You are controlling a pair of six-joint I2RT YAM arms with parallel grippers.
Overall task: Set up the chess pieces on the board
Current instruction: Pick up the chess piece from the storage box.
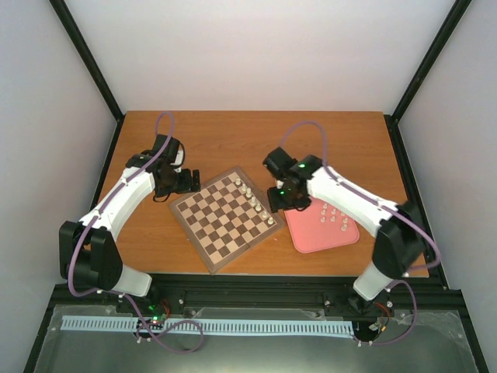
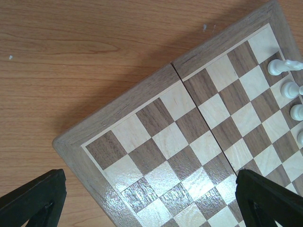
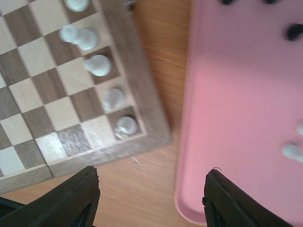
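The robot's right gripper should next move across and down onto the tray's near-end white piece (image 1: 344, 228), because that piece is below the gripper and to its right in the top view.
The board (image 1: 221, 225) lies turned at an angle on the table between my arms. Several white chess pieces (image 1: 252, 198) stand in a row along its right edge. In the right wrist view the corner piece (image 3: 125, 126) stands on the last square of that row. My right gripper (image 3: 151, 201) hovers open over the bare strip of table between the board (image 3: 42, 109) and the pink tray (image 3: 246, 109), holding nothing. My left gripper (image 2: 151, 201) is open over the board's left corner (image 2: 156, 142), with nothing between its fingers (image 2: 33, 201). More white pieces (image 2: 283, 67) show at that view's right edge.
The pink tray (image 1: 311, 233) sits right of the board with several loose white pieces (image 1: 334, 216) on it. Black pieces (image 3: 293, 31) and a white one (image 3: 290, 151) show on it in the right wrist view. Grey walls and black posts enclose the table.
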